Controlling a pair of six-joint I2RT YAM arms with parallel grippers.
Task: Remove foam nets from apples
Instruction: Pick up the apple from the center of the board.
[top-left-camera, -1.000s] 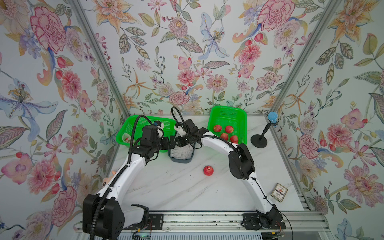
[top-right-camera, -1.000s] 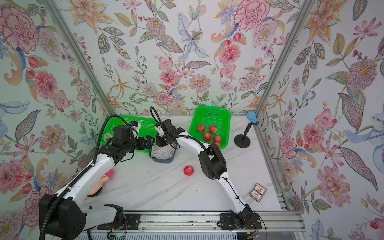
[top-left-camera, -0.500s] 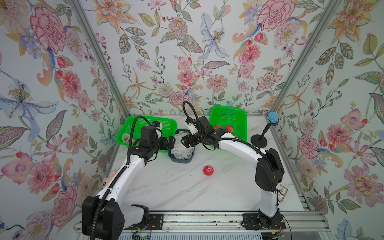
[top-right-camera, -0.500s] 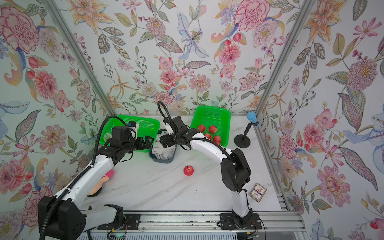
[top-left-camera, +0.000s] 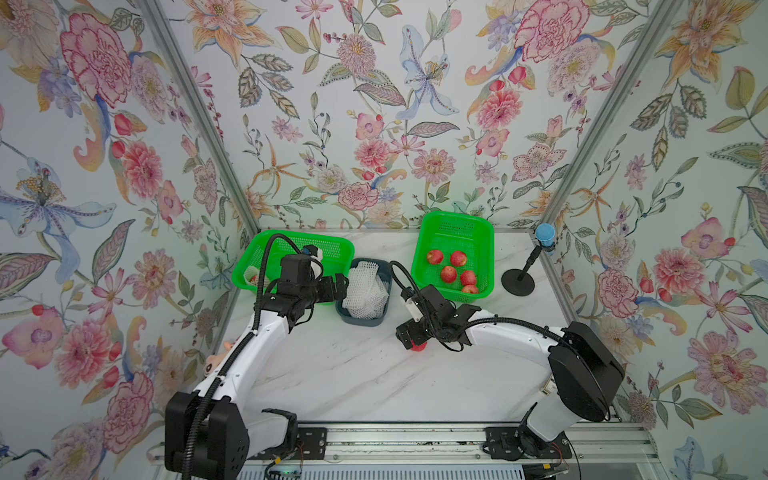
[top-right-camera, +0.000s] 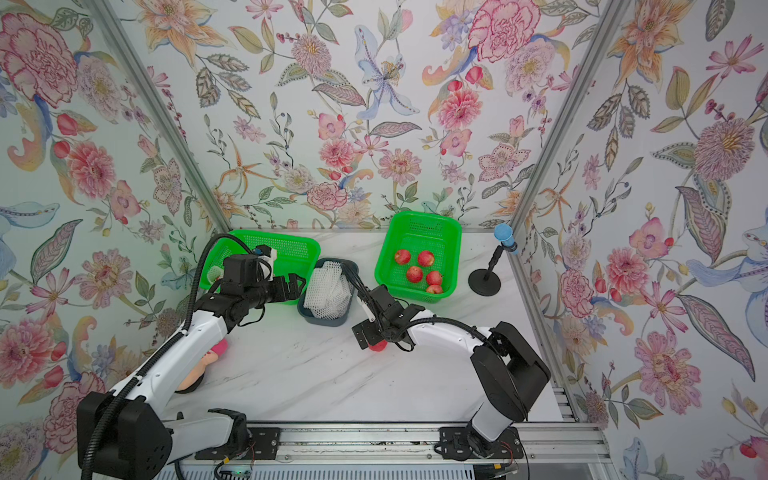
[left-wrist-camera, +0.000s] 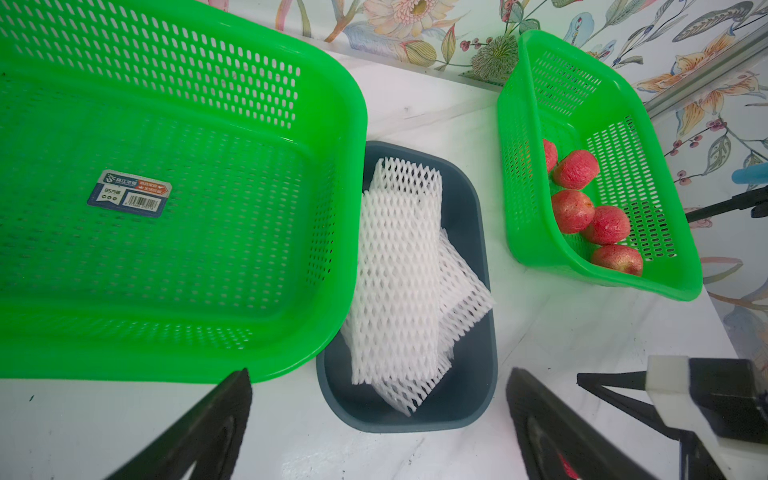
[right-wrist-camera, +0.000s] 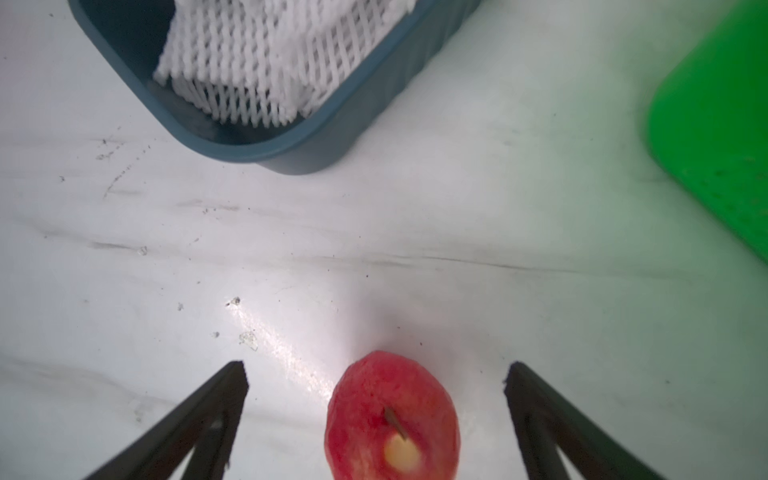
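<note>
The bare apple (top-left-camera: 419, 345) (right-wrist-camera: 392, 424) sits just below, between the open fingers. Next, my right gripper lowers around it and closes its fingers on the apple's sides.
Several flattened white foam nets (top-left-camera: 365, 286) (left-wrist-camera: 399, 270) lie piled in a blue-grey bin (top-left-camera: 360, 319). Several bare red apples (top-left-camera: 449, 274) (left-wrist-camera: 573, 210) sit in the right green basket (top-left-camera: 457, 218). One bare apple (top-left-camera: 417, 346) (right-wrist-camera: 392, 419) rests on the marble table, stem up. My right gripper (top-left-camera: 409, 337) (right-wrist-camera: 376, 365) hangs open just over it, one finger to either side and neither touching. At the bin's left rim my left gripper (top-left-camera: 338, 286) (left-wrist-camera: 378, 374) is open and holds nothing. A white netted lump (top-left-camera: 251, 278) shows in the left green basket (top-left-camera: 328, 249), mostly hidden behind my left arm.
A black stand with a blue top (top-left-camera: 517, 282) stands at the back right by the wall. A pink plush toy (top-right-camera: 203, 365) lies at the table's left edge under my left arm. The two baskets and the bin line the back of the table.
My right arm swung away from the bin toward the front and came down over the loose apple, its jaws opening wide. The left arm stayed beside the bin.
</note>
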